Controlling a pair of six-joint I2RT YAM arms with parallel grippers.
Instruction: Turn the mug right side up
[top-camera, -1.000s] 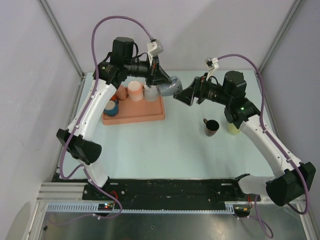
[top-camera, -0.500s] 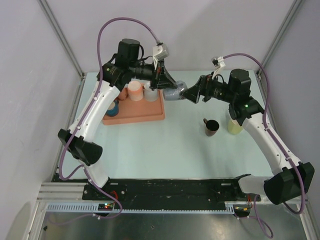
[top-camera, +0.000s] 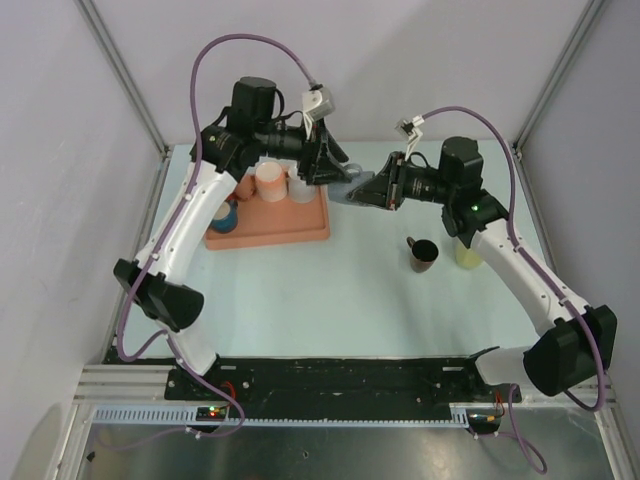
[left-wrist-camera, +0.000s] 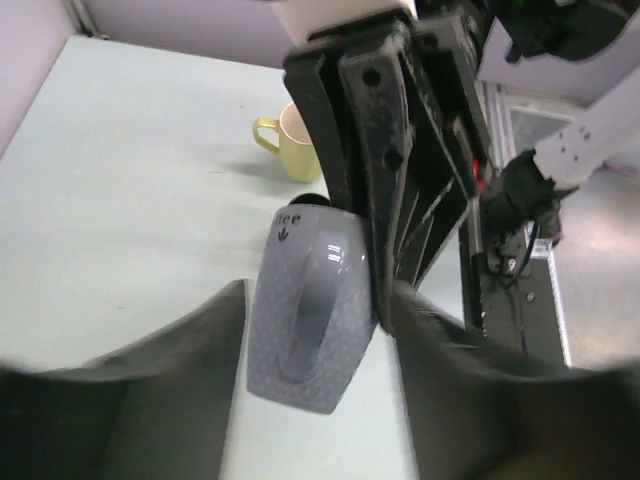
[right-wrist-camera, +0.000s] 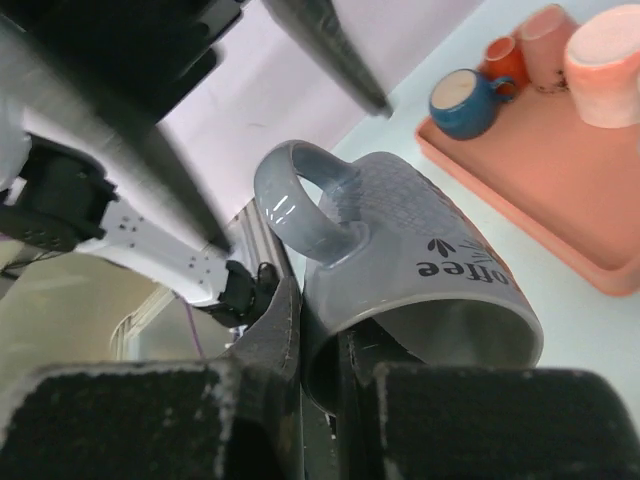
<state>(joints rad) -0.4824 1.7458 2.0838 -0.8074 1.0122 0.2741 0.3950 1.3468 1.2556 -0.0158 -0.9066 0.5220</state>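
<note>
The right gripper lowers to the bare tabletop (top-camera: 381, 269) beside the brown mug next, turning the sideways mug upright, and releases it. That spot lies below and back of it.
The grey mug (top-camera: 345, 189) with dark lettering hangs in the air on its side, just right of the tray, between both grippers. My right gripper (top-camera: 370, 188) is shut on its rim, one finger inside the mouth and one outside (right-wrist-camera: 320, 335). In the right wrist view the mug (right-wrist-camera: 420, 240) has its handle pointing up-left. My left gripper (top-camera: 333, 172) is open. Its fingers (left-wrist-camera: 195, 345) stand either side of the mug (left-wrist-camera: 305, 310), with a gap on the left side. The right gripper (left-wrist-camera: 400, 150) shows black behind the mug in the left wrist view.
An orange tray (top-camera: 300, 228) at the back left holds a blue mug (top-camera: 225, 215), a pink cup (top-camera: 270, 181) and a white cup (top-camera: 301, 186). A brown mug (top-camera: 423, 255) and a yellow mug (top-camera: 468, 252) stand on the table at the right.
The right gripper came in from the right and shut on the mug's rim. The left gripper, shut on the mug before, has opened.
</note>
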